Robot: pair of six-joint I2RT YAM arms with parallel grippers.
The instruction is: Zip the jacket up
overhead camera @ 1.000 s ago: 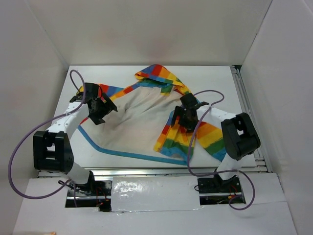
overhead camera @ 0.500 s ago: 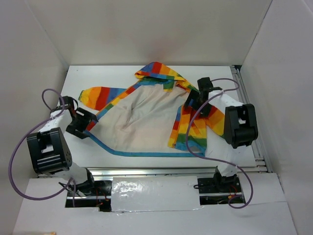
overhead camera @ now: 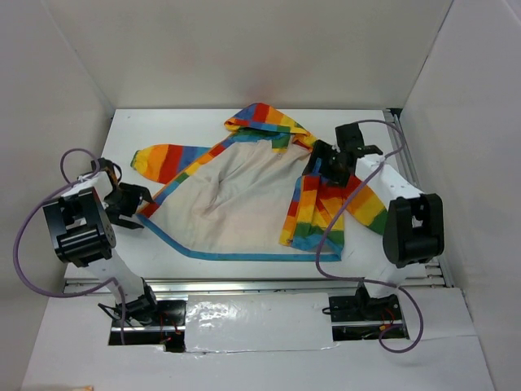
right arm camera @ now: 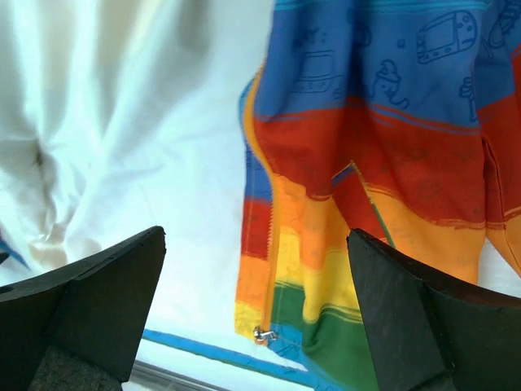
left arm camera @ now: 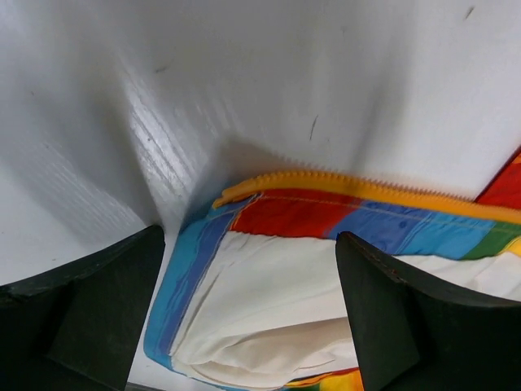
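Next, my left gripper stays low and closes its fingers onto the jacket corner (overhead camera: 144, 216) (left arm camera: 228, 215) by the orange zipper end, since that corner already lies between them.
The jacket (overhead camera: 236, 199) lies open on the table, white lining up, hood at the back, blue hem toward the front. Its right front panel (overhead camera: 313, 212) is folded over, rainbow stripes up. My left gripper (overhead camera: 130, 202) is open and empty at the jacket's lower left corner; the left wrist view shows that corner (left arm camera: 269, 269) with the orange zipper teeth (left arm camera: 326, 181) between my fingers. My right gripper (overhead camera: 326, 163) is open and empty above the right panel. The right wrist view shows the striped panel (right arm camera: 350, 204) and the metal zipper pull (right arm camera: 260, 334) at its lower edge.
White walls enclose the table on three sides. A metal rail (overhead camera: 411, 175) runs along the table's right edge. The left sleeve (overhead camera: 167, 160) lies flat at the back left. Purple cables loop from both arms.
Both grippers drew outward, left arm to the left edge, right arm to the back right. The right panel now lies flatter, folded over the lining.
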